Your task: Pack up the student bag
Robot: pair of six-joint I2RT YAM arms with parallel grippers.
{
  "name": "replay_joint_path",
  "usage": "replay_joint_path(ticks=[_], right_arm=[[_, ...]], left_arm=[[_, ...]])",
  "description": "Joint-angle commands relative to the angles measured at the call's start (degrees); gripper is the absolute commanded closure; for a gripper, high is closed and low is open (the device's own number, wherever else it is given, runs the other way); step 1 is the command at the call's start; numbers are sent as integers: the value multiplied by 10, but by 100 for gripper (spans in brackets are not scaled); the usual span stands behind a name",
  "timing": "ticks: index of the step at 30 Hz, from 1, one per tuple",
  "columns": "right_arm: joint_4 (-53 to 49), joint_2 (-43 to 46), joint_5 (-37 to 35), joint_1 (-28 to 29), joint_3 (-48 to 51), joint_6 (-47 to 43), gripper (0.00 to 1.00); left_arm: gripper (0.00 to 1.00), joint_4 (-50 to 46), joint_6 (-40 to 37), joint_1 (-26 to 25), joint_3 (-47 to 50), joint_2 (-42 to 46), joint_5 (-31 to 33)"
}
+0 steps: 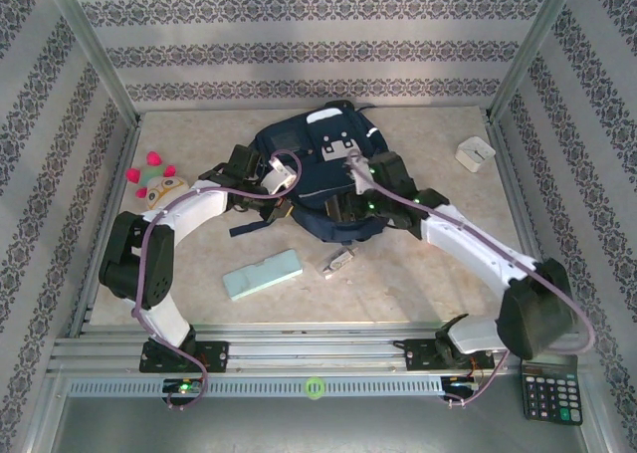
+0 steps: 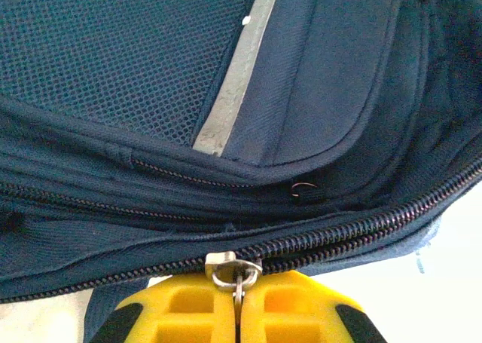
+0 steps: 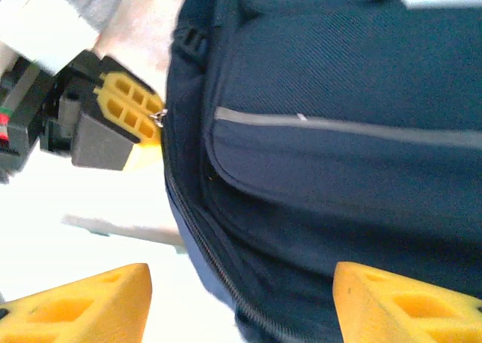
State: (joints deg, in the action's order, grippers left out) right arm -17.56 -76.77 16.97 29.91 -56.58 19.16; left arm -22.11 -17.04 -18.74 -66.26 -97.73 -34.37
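The teeth past the slider [image 2: 224, 261] are still apart, so the robot's left gripper will move along the open zipper [image 2: 358, 234] toward the bag's near edge and let go of the pull.
The student bag [image 1: 318, 159] is a navy backpack lying in the middle of the table, with a light reflective stripe [image 2: 235, 79] across its front pocket. My left gripper [image 2: 238, 301] is shut on the metal zipper pull [image 2: 238, 281] that hangs from the slider [image 2: 224, 261] on the bag's main zipper. From the top it sits at the bag's near left edge [image 1: 282, 206]. In the right wrist view the left gripper [image 3: 143, 113] still pinches that pull at the bag's side. My right gripper [image 3: 241, 313] stands open over the bag's zippered edge [image 3: 203, 245], its yellow fingers [image 3: 83, 305] wide apart and touching nothing.
A mint-green case [image 1: 262, 274] and a small grey object [image 1: 336, 262] lie on the table in front of the bag. A plush toy [image 1: 154, 179] sits at the left, a white box [image 1: 475, 153] at the back right. A calculator [image 1: 550, 391] rests beyond the near right rail.
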Motion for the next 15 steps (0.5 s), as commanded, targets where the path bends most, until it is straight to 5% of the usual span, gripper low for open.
replay_joint_path(ticks=[1, 7, 15], right_arm=[[-6, 12, -2, -18, 68, 267, 36], [171, -16, 1, -41, 160, 444, 41], [298, -118, -6, -23, 159, 487, 65]], left_arm=[[100, -13, 18, 0, -8, -9, 32], [100, -70, 29, -7, -27, -16, 90], [98, -97, 81, -42, -29, -20, 56]])
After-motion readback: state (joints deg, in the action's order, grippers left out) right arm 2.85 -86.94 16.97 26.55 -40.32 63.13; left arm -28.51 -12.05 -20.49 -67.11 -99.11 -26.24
